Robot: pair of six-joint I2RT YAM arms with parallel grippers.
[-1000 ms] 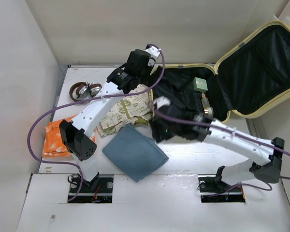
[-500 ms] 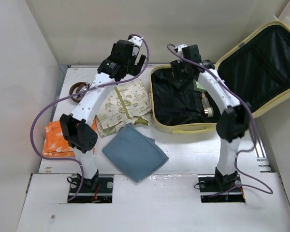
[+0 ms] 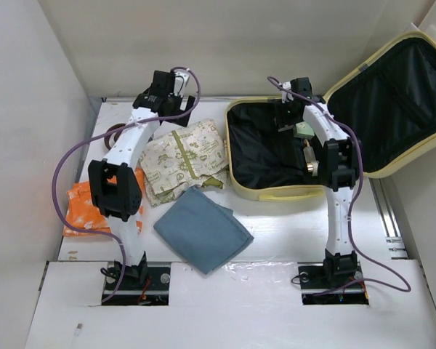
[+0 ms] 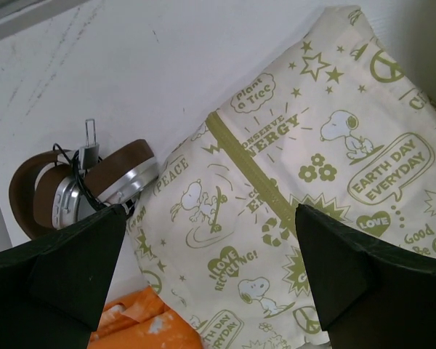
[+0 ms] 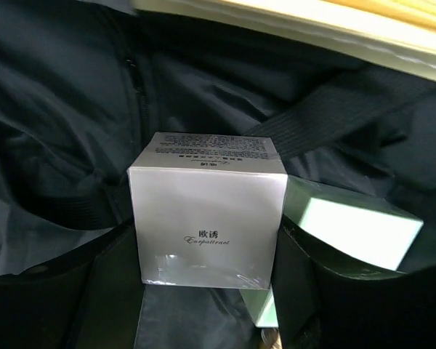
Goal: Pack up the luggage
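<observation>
I need to lower my right gripper next and shift it left in the top view, away from the pale green box (image 3: 303, 131), as the luggage's bare black lining lies open there.
The luggage (image 3: 276, 195), a pale yellow hard-shell suitcase, lies open at the back right with its black lining showing and its lid (image 3: 421, 156) tilted up. My right gripper (image 3: 288, 121) hangs inside it near the back, shut on a silver box (image 5: 207, 218) between its fingers (image 5: 207, 263). A pale green box (image 5: 356, 225) (image 3: 303, 131) lies right beside the silver one. My left gripper (image 3: 180, 105) (image 4: 211, 269) is open and empty. It hovers over a cream cartoon-print cloth bag (image 4: 291, 182) (image 3: 185, 156).
Brown headphones (image 4: 80, 189) (image 3: 116, 134) lie at the back left, partly behind the left arm. A folded orange cloth (image 3: 80, 207) sits by the left edge. A folded blue-grey cloth (image 3: 202, 229) lies in front of the bag. A small bottle (image 3: 312, 163) rests inside the suitcase.
The right arm has come down from stretching across the suitcase and now reaches into its back. The left gripper has drawn back leftwards, uncovering the print bag.
</observation>
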